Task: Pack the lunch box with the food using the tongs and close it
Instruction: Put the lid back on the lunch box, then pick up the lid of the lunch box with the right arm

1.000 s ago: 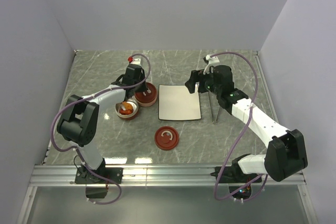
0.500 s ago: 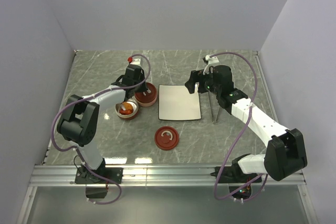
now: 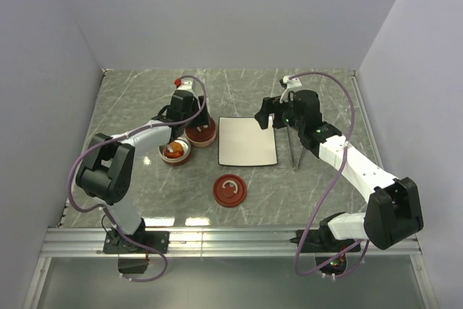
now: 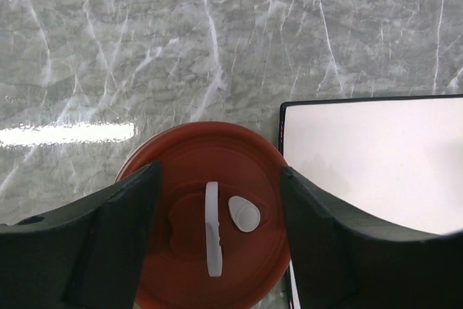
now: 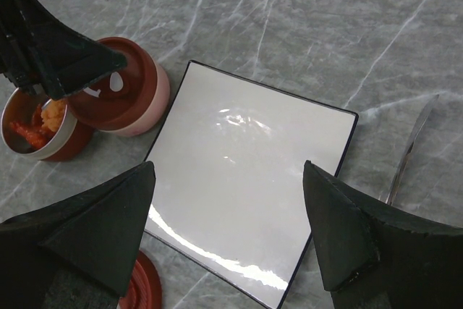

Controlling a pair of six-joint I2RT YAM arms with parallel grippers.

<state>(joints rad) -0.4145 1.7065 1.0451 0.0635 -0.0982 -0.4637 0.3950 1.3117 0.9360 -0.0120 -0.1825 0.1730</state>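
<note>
My right gripper draws back past the plate (image 3: 247, 141) next and lowers onto the loose lid's handle (image 3: 230, 184) below it, since the food container is uncovered.
The lunch box shows as two round red-brown containers. One (image 3: 202, 134) wears a lid (image 4: 210, 179) with a white curved handle (image 4: 211, 229); my left gripper (image 4: 217, 211) stands open right over it, a finger on each side of the handle. The other container (image 3: 174, 152) is uncovered and holds orange and red food (image 5: 35, 127). A loose lid (image 3: 229, 190) lies on the table in front of the plate. The silver tongs (image 3: 293, 146) lie on the table right of the white plate (image 3: 247, 141). Hovering open and empty above that plate is my right gripper (image 5: 228, 171).
The white square plate (image 5: 246, 171) is bare. White walls close in the grey marble table (image 3: 145, 99) on the left, back and right. The tongs (image 5: 411, 151) lie just past the plate's right edge.
My left gripper has gone from shut to open over the lidded container. The right arm and everything else stay as they were.
</note>
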